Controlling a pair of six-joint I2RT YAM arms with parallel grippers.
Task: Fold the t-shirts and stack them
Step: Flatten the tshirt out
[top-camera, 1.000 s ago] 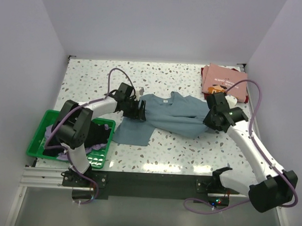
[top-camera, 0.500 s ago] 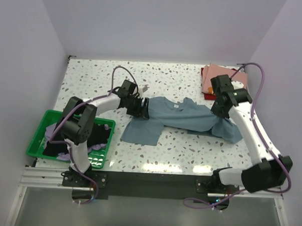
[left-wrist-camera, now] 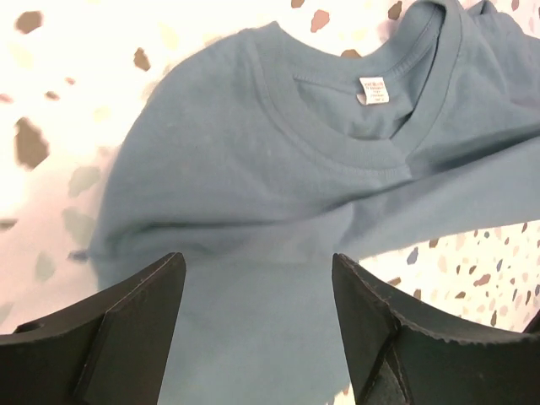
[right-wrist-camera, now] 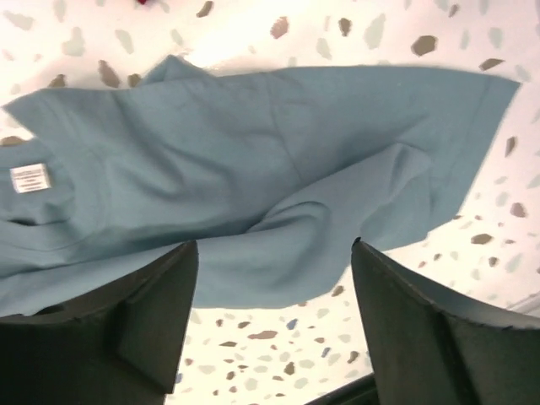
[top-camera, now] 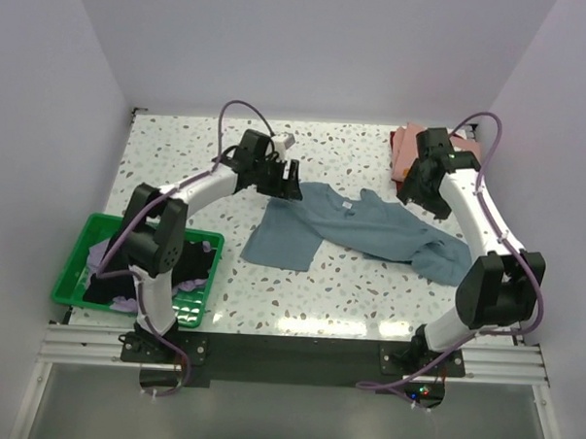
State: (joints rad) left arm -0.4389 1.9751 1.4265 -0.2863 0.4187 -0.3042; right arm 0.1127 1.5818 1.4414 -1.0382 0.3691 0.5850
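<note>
My right gripper needs to go down and move back next, onto the bunched fold at the shirt's near edge, because the cloth lies doubled over itself there.
A dusty grey-blue t-shirt (top-camera: 371,226) lies rumpled across the middle of the table, with its collar and white label (left-wrist-camera: 374,89) facing up. My left gripper (top-camera: 291,183) hovers open over its left shoulder, and nothing sits between the fingers (left-wrist-camera: 135,333). My right gripper (top-camera: 417,194) hangs open above the shirt's right side (right-wrist-camera: 278,160), holding nothing. A folded pink t-shirt (top-camera: 404,145) rests at the back right, largely hidden behind the right arm. A black t-shirt (top-camera: 190,264) and a lavender one (top-camera: 101,256) lie in the basket.
The green mesh basket (top-camera: 72,270) stands at the table's front left edge. White walls close in the left, back and right sides. Bare speckled tabletop (top-camera: 348,290) runs along the front, between the shirt and the arm bases.
My right gripper opened and let go of the grey-blue shirt, then pulled back towards the far right. The left gripper rose towards the back. The shirt shifted right and settled on the table.
</note>
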